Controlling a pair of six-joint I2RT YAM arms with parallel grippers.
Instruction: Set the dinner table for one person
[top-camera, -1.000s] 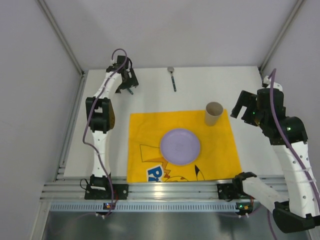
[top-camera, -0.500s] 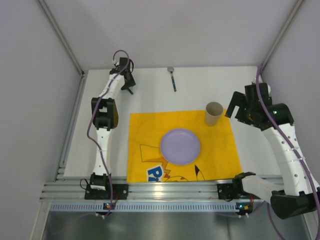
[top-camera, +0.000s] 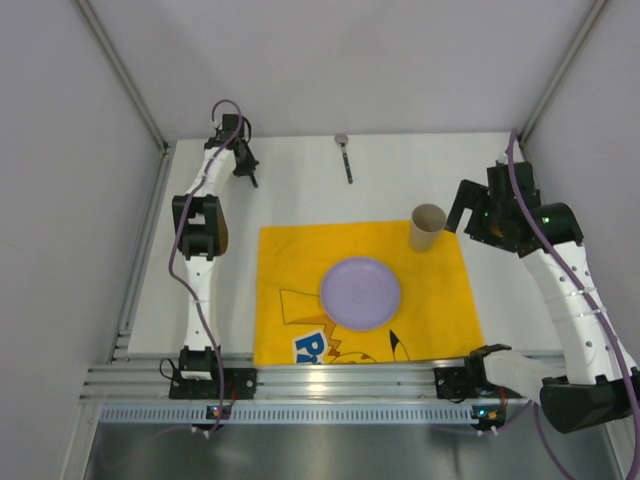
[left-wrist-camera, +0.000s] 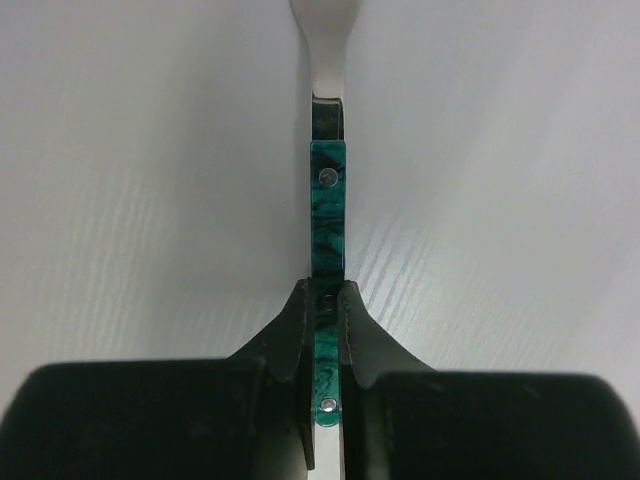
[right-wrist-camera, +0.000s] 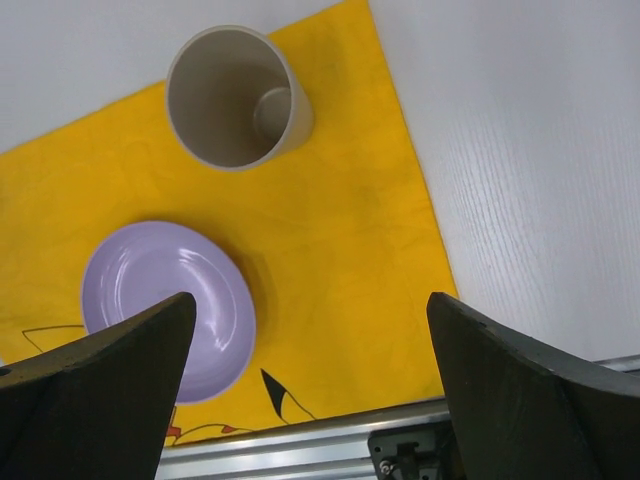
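Note:
The left gripper lifts with the green-handled utensil next, carries it back and lowers it onto the yellow mat (top-camera: 300, 260) beside the purple plate, where that part lies empty.
At the far left of the white dinner table (top-camera: 300, 190), my left gripper (top-camera: 248, 176) points down at the tabletop. In the left wrist view that gripper (left-wrist-camera: 325, 297) is shut on the green marbled handle of a utensil (left-wrist-camera: 327, 205), which is held just above the table; its metal neck runs out of the top of the view. My right gripper (top-camera: 470, 215) hangs open beside the beige cup (top-camera: 428, 228), with nothing between its fingers (right-wrist-camera: 120, 345). A purple plate (top-camera: 360, 292) sits in the middle of the yellow mat (top-camera: 300, 260).
A second green-handled utensil (top-camera: 346, 157) with a round metal end lies at the back centre of the table. The cup (right-wrist-camera: 235, 95) stands upright on the mat's far right corner. Grey walls enclose the table, and an aluminium rail (top-camera: 340, 382) runs along the near edge.
My left gripper has gone from open to shut on the utensil handle and has shifted slightly left. The right arm has swung left toward the cup and stays open.

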